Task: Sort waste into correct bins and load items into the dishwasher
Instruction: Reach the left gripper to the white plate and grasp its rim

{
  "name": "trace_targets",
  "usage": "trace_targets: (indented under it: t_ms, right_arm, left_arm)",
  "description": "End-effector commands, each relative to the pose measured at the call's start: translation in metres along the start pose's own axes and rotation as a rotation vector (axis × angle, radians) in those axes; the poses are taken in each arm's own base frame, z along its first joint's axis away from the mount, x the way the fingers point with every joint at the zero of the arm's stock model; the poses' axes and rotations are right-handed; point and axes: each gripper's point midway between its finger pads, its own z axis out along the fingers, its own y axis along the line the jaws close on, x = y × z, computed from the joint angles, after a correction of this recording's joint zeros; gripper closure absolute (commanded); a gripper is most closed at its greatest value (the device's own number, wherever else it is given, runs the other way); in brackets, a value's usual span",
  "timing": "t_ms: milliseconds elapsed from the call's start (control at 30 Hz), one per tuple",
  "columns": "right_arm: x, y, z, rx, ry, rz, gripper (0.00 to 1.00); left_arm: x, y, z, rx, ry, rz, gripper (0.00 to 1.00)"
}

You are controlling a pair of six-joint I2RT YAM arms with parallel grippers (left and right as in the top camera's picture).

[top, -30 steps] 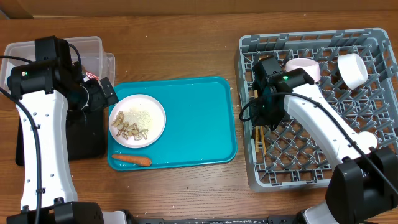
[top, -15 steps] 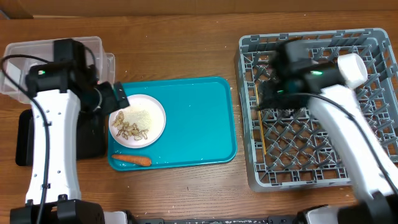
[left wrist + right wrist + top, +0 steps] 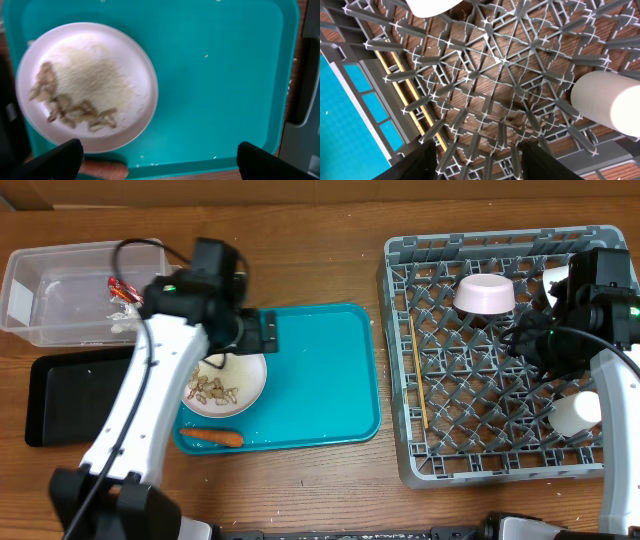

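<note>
Next, my left gripper lowers its open fingers astride the plate's rim by the tray's bare middle, which lies below it, where one finger has room outside.
A white plate of rice and food scraps sits at the left of the teal tray. A carrot lies on the tray by its front edge. My left gripper hovers open and empty above the plate's right side. In the left wrist view the plate and the carrot lie below my left gripper. My right gripper is open and empty above the grey dish rack. The right wrist view shows my right gripper over the rack's grid.
The rack holds a pink bowl, two white cups and yellow chopsticks. A clear bin with a wrapper stands at the back left, a black tray in front of it.
My left arm has swung right from the clear bin to above the plate. My right arm has moved right across the rack, uncovering the pink bowl; the chopsticks lie in the rack.
</note>
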Motion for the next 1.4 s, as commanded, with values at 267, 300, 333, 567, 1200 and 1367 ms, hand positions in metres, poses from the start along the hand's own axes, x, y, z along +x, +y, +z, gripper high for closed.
trace_targets:
  t_ms: [267,300,333,567,1200,1367]
  right_arm:
    - [0.0,0.006,-0.002,-0.024,-0.002,-0.005,0.42]
    - [0.0,0.006,-0.002,-0.024,-0.002,-0.005,0.42]
    - [0.0,0.006,-0.002,-0.024,-0.002,-0.005,0.42]
    - [0.0,0.006,-0.002,-0.026,-0.001,-0.005,0.42]
    - [0.002,0.01,-0.002,-0.048,0.009,-0.005,0.42]
    - [0.008,0.008,-0.002,-0.04,0.033,-0.003,0.42]
  left_arm:
    - [0.017,-0.026,0.089,-0.051,0.191,-0.001,0.01]
    - [0.017,-0.027,0.097,-0.052,0.204,-0.003,0.03]
    - [0.018,-0.027,0.103,-0.052,0.214,-0.004,0.04]
    - [0.025,-0.026,0.143,-0.064,0.281,-0.021,0.05]
    - [0.039,-0.011,0.171,-0.144,0.354,-0.019,0.79]
    - [0.038,-0.009,0.171,-0.151,0.351,-0.017,0.96]
